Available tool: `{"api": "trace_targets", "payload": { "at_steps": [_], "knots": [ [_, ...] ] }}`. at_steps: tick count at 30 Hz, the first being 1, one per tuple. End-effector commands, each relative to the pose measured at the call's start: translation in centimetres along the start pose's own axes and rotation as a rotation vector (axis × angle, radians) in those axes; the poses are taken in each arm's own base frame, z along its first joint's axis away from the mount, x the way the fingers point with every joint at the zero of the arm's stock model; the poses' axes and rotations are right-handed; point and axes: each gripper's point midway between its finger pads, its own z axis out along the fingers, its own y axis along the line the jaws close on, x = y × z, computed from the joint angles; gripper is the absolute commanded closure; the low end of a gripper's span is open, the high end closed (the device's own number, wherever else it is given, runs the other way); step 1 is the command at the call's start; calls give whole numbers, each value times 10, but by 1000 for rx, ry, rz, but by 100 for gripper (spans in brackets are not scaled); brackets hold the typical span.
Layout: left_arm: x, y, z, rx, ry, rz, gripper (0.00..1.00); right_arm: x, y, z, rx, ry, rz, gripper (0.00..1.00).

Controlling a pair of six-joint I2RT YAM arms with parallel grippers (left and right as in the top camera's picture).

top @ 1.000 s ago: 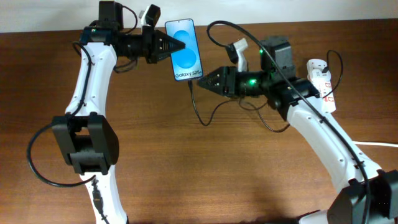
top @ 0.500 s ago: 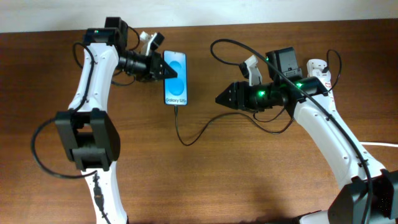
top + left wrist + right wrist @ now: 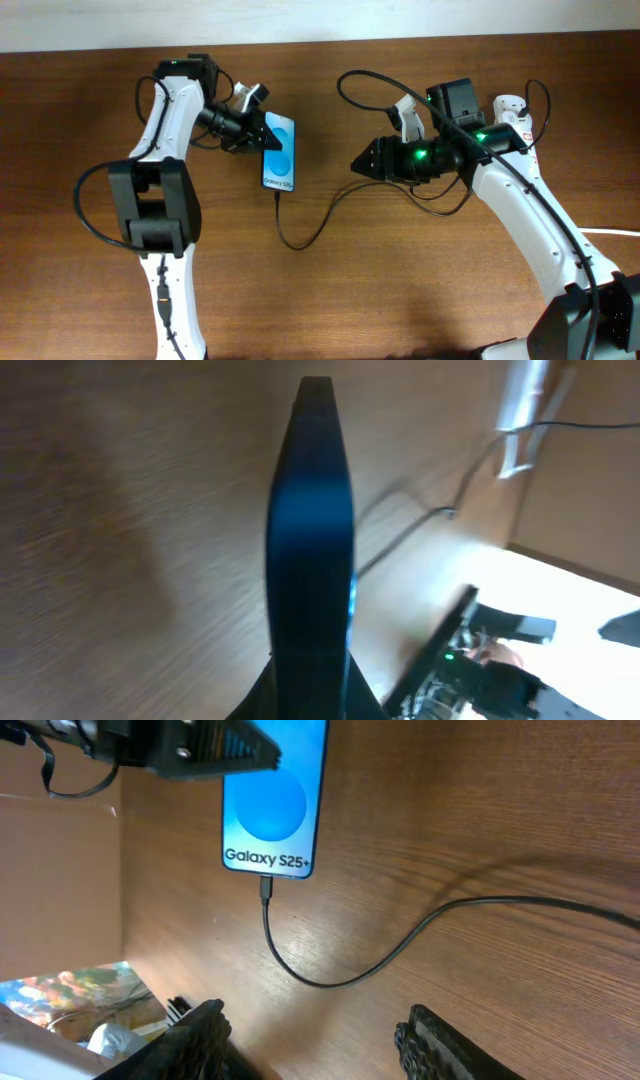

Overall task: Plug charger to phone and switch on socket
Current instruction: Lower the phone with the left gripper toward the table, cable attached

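The plug is already in the phone's port, so my left gripper will lower the phone (image 3: 280, 154) onto the bare tabletop below and release its edge.
The phone (image 3: 280, 154) with its blue-and-white "Galaxy S25+" screen lies low over the table left of centre. My left gripper (image 3: 264, 140) is shut on its upper left edge. In the left wrist view the phone (image 3: 311, 530) shows edge-on between the fingers. The charger cable (image 3: 305, 226) runs from the phone's bottom end in a loop toward the right arm; its plug tip (image 3: 265, 890) sits in the phone's port. My right gripper (image 3: 358, 163) is open and empty, to the right of the phone (image 3: 275, 800). The socket (image 3: 519, 130) lies at the far right.
The right arm's thick black cables (image 3: 350, 90) arch over the table behind the right gripper. A thick white cord (image 3: 610, 232) leaves at the right edge. The table's back edge meets a pale wall (image 3: 400, 15).
The left gripper carried the phone down and left, from raised at the back to low over the table. The right gripper drew back right and opened a little wider.
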Motion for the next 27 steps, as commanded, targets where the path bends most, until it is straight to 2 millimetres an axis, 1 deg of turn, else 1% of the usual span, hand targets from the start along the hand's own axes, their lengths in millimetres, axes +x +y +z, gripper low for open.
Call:
{"api": "trace_targets", "payload": {
  "at_steps": [1,3,7,12,19,20,24,27],
  "knots": [
    [2,15,11,-130,32,-53,100,-2,-2,-1,9,-6,-14,40],
    [-1,18,15,-176,28,-60,100,-2,-2,-1,9,-6,-14,40],
    [-3,20,18,-207,28,-43,100,-2,-2,-1,10,-3,-12,40],
    [-3,24,23,-209,34,-59,100,-2,-2,-1,10,-3,-26,40],
    [1,41,39,-207,72,-107,100,-2,-2,-1,10,-3,-26,39],
    [1,41,39,-207,72,-108,100,-2,-2,-1,10,-3,-26,37],
    [1,43,39,-215,73,-107,100,-2,-2,-1,10,-4,-26,36],
    [2,47,38,-241,75,-106,92,-1,-2,-1,11,-1,-24,36]
  ]
}}
